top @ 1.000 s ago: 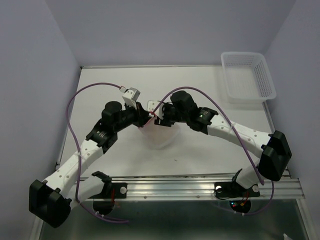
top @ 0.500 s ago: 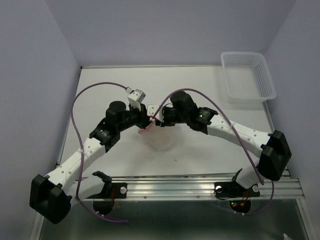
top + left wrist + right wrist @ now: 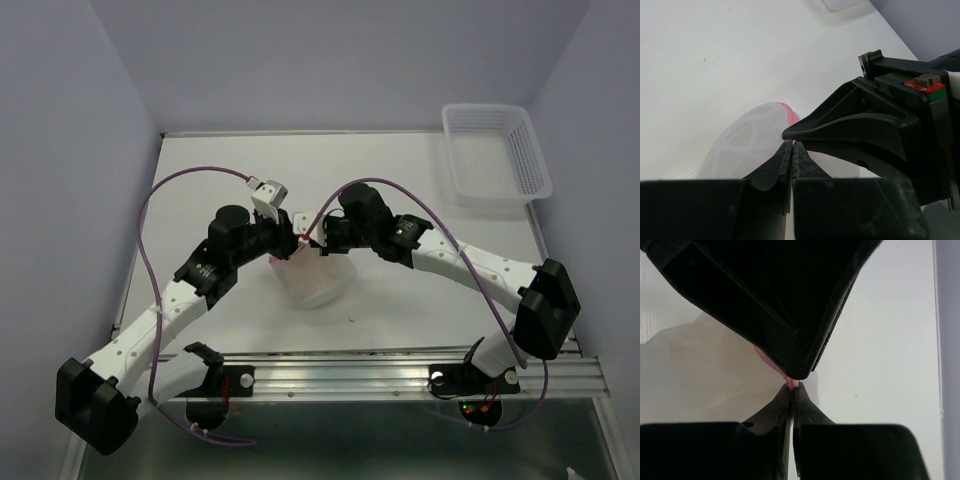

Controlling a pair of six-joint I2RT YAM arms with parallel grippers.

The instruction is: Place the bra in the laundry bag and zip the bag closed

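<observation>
My right gripper is holding one end of the bag's pink rim, so my left gripper needs to move outward and to the left in the top view along the rim (image 3: 276,259) (image 3: 790,113) next, then let go.
The laundry bag (image 3: 318,283), a white mesh pouch with a pink zipper rim (image 3: 276,259), sits at the table's middle between both arms. My left gripper (image 3: 296,247) and right gripper (image 3: 317,243) meet tip to tip over its top. In the left wrist view the left gripper (image 3: 792,144) is shut on a bit of pink rim beside the bag (image 3: 747,145). In the right wrist view the right gripper (image 3: 791,388) is shut on a pink tab of the rim (image 3: 792,383), against the left finger (image 3: 780,300). The bra does not show plainly; the bag (image 3: 700,370) looks faintly beige there.
A white plastic lattice basket (image 3: 497,155) stands at the back right corner of the table. Purple cables loop over both arms. A metal rail (image 3: 400,378) runs along the near edge by the arm bases.
The left arm's wrist shifted slightly right and to the front, and the bag's pink rim moved a little with it. The left gripper stays pinched at the bag's top, and the right gripper has now closed there too.
</observation>
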